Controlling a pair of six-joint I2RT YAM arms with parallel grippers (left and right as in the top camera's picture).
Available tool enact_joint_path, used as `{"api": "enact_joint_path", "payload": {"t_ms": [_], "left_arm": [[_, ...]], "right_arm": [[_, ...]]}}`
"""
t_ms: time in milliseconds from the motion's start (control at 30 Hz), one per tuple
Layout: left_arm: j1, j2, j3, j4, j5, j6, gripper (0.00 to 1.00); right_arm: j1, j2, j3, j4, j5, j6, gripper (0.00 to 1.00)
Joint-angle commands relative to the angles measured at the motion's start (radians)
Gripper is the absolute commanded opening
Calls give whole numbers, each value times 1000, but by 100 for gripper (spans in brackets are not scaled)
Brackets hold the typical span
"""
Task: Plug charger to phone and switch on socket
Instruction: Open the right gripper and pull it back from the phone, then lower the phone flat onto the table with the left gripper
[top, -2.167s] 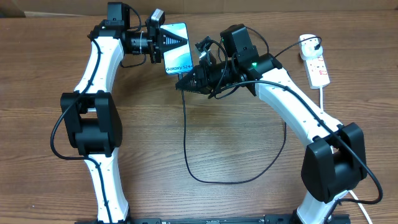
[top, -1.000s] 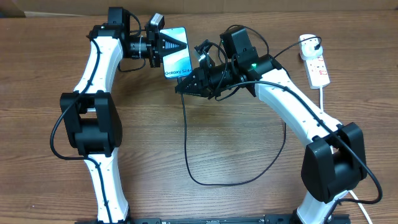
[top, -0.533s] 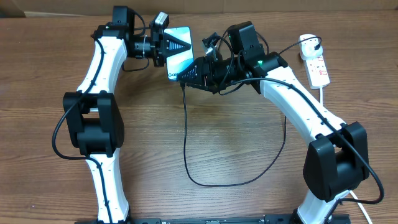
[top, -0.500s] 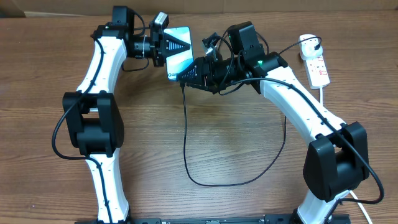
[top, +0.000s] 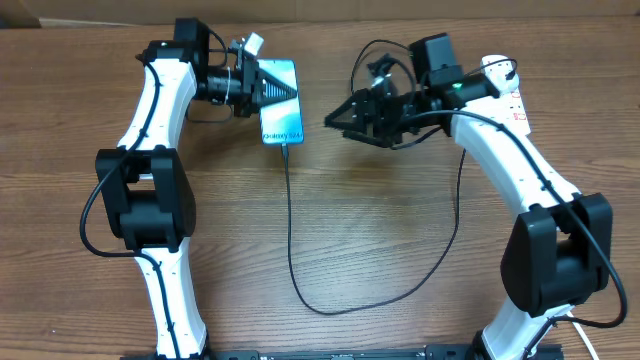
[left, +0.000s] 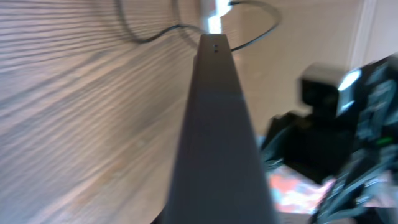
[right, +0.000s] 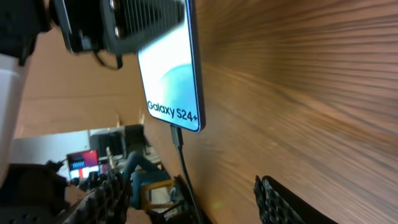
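Observation:
My left gripper lowers the phone (top: 281, 112) onto the bare tabletop beneath it next and lets go, since the charger's connector already sits in the phone's port.
The phone (top: 281, 112) is held at its top end by my left gripper (top: 272, 84), which is shut on it; the lit screen reads "Galaxy S24+". In the left wrist view the phone (left: 214, 137) shows edge-on as a dark wedge. The charger's connector (right: 176, 135) sits in the phone's (right: 171, 68) bottom port. Its black cable (top: 292, 240) loops down over the table and back up to the right. My right gripper (top: 335, 120) stands open, to the right of the phone and apart from it, with nothing between its fingers (right: 283, 202). The socket (top: 519, 103) lies at the far right, partly behind my right arm.
A white plug adapter (top: 497, 66) sits in the socket's far end. The cable loop (top: 400, 290) reaches toward the table's front. A thick white cord (top: 575, 318) shows at the bottom right by the right arm's base.
My right gripper has opened and drawn back to the right, leaving the connector in the phone. The left gripper has shifted the phone slightly left and down.

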Motion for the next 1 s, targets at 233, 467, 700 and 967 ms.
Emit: {"api": "enact_joint_path", "payload": {"t_ms": [233,467,700,967], "left_arm": [[-34,-34,13,-77,-301,353,4],[-34,-28,13,-56,-306,313,4],[-34,21,13,-47,-305,224,4],[-30,121,13,-2,-305,8,4]], "right_arm": [[-1,-21,19,-100,262,-74,68],[22,-21,19,-114,314,-74,69],[28,-21,19,-122,335,-74,72],[28,-21,19,-125,336,-74,72]]}}
